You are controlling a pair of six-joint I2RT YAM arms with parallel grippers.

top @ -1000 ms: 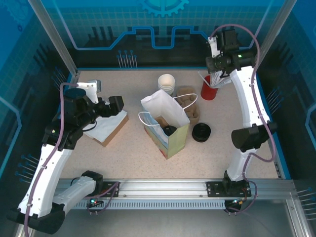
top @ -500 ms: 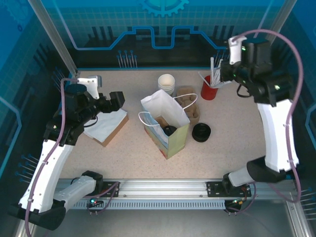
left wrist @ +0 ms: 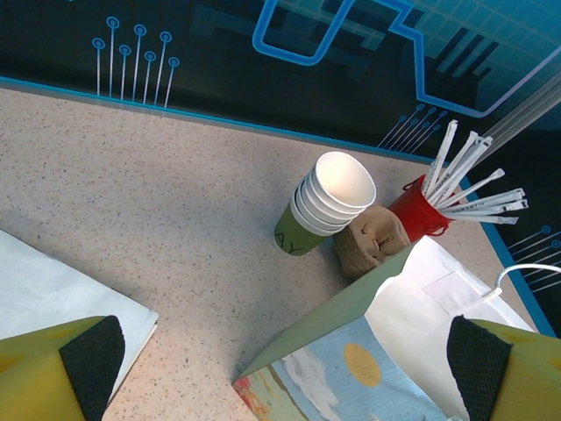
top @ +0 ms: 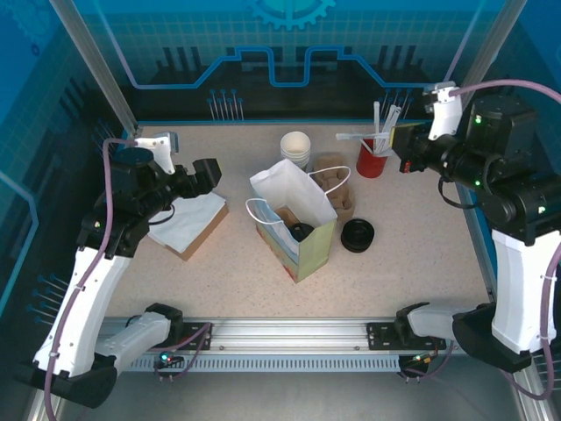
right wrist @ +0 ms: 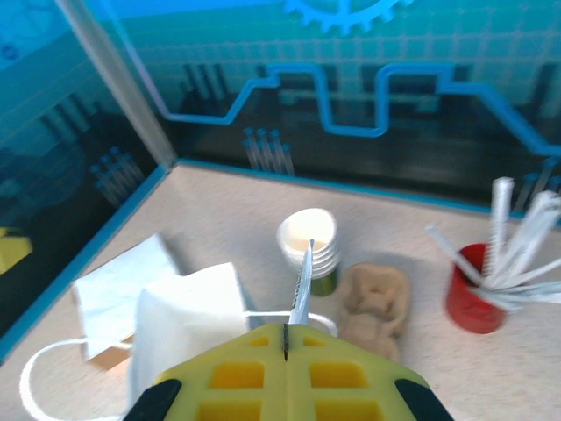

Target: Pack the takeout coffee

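I will next swing my right gripper over the bag's opening, which is below it past the pulp carrier, and tip it down to release the straw beside the coffee.
The takeout coffee stands inside the open paper bag at mid-table; only its black lid shows. My right gripper hovers at the back right, beside the red cup of straws. It is shut on a white wrapped straw that sticks out to the left. In the right wrist view the yellow fingers press together with the straw poking out ahead. My left gripper stands open to the left of the bag, its black pads wide apart with nothing between them.
A stack of lidless cups and a brown pulp carrier sit behind the bag. A stack of black lids lies right of the bag. Flat white napkins on cardboard lie under the left gripper.
The right arm has swung to the right and lifted away from the red cup, carrying a straw out with it. The left arm has barely moved.
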